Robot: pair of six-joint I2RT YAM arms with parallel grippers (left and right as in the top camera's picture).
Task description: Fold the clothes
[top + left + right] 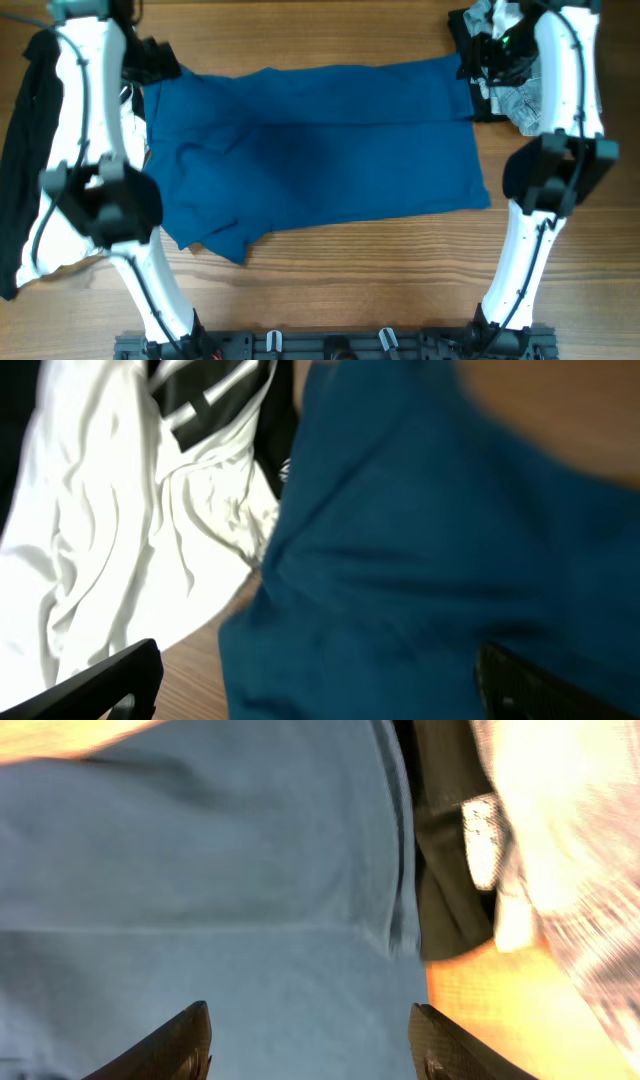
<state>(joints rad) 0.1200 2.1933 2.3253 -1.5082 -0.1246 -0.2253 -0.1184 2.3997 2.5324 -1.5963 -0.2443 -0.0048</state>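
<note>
A crumpled flap (229,241) sticks out from the shirt's near edge, so my left gripper needs to move back from the shirt's far corner and down onto it next.
The large deep-blue shirt (320,150) lies spread across the middle of the table, its far edge folded over. My left gripper (160,62) hovers over its far left corner; in the left wrist view its fingers (320,680) are open above the blue cloth (430,560). My right gripper (480,55) is at the far right corner; its fingers (305,1035) are open over the blue cloth (200,880). A white top with black stripes (120,510) lies left of the shirt. A black garment (445,870) lies at the right corner.
A black garment (25,150) hangs along the table's left edge beside white cloth (55,255). Pale patterned cloth (520,100) is heaped at the far right behind the right arm. Bare wood (350,270) runs along the front.
</note>
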